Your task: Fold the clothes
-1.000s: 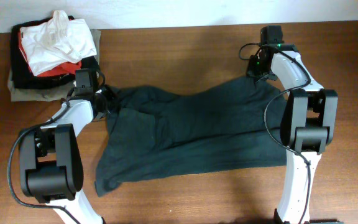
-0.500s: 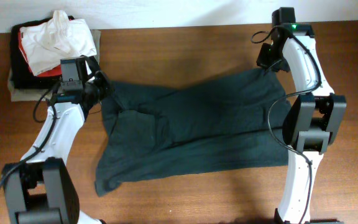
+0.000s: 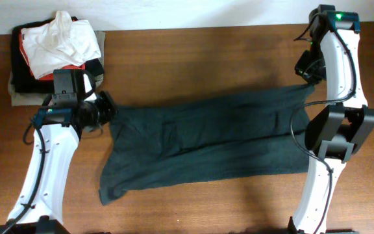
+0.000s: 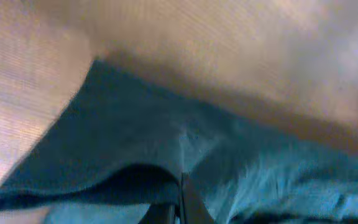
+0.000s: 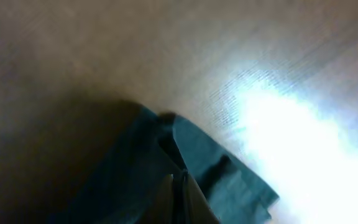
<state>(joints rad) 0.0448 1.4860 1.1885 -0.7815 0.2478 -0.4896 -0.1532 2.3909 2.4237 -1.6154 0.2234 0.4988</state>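
Observation:
The garment's near part lies spread on the table, so my left gripper will next fold the held far corner back and down toward the garment's near edge (image 3: 117, 191).
A dark teal garment (image 3: 206, 140) lies spread across the wooden table, stretched between my two grippers. My left gripper (image 3: 106, 112) is shut on its upper left corner; the left wrist view shows the cloth (image 4: 166, 143) pinched between the closed fingers (image 4: 182, 196) and lifted off the table. My right gripper (image 3: 308, 79) is shut on the upper right corner; the right wrist view shows the cloth (image 5: 148, 162) hanging from the closed fingers (image 5: 179, 180).
A pile of clothes (image 3: 54, 52), white, red and black, sits at the table's back left corner. The right arm's base (image 3: 280, 232) stands beside the garment's right edge.
Both grippers have moved apart, left one further left and forward, right one further right. The garment's top edge has been pulled straight and taut between them.

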